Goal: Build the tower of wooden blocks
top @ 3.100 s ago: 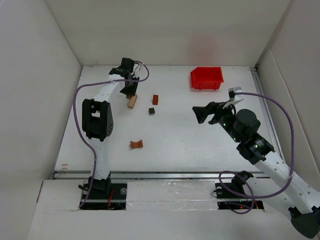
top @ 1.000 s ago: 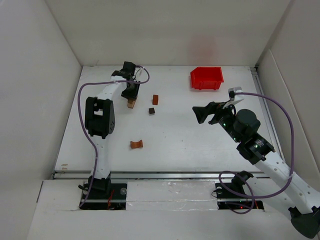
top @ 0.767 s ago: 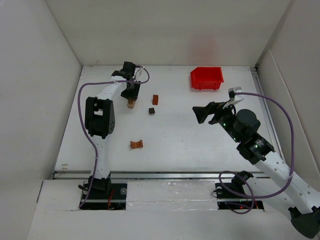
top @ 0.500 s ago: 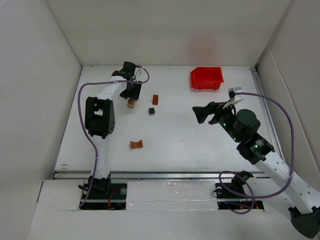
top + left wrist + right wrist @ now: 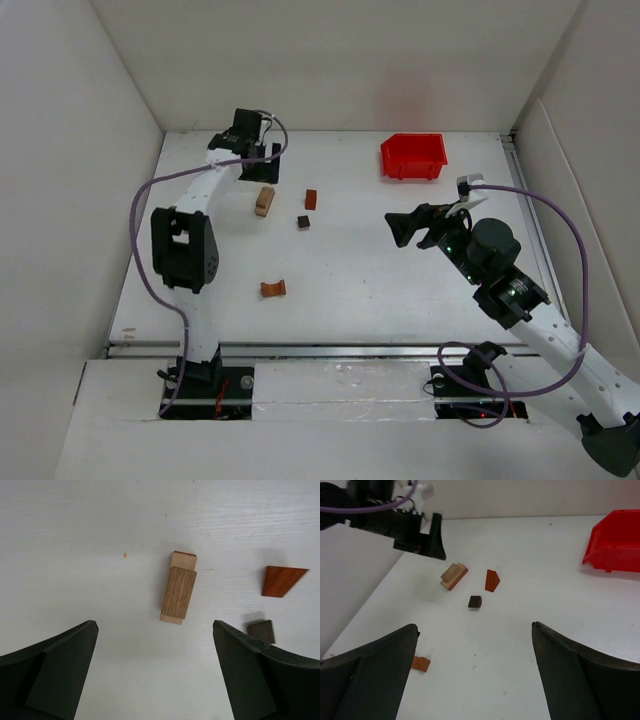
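Observation:
My right gripper moves to the left in the top view next and down onto the dark cube, since it lies loose beside the stack.
The tower is two wood blocks: a brown bar lying on a longer tan bar, seen too in the top view and right wrist view. My left gripper hangs open above and just behind it, touching nothing. A reddish-brown wedge block and a dark cube lie to the stack's right. A reddish arch block sits nearer the arms. My right gripper is open and empty, raised right of centre.
A red plastic bin stands at the back right of the white table. White walls close in the left, far and right sides. The left arm's purple cable loops beside its elbow.
My left gripper opened, let go of the brown bar on the tan bar, and drew up and back toward the far-left corner. The right arm stayed still.

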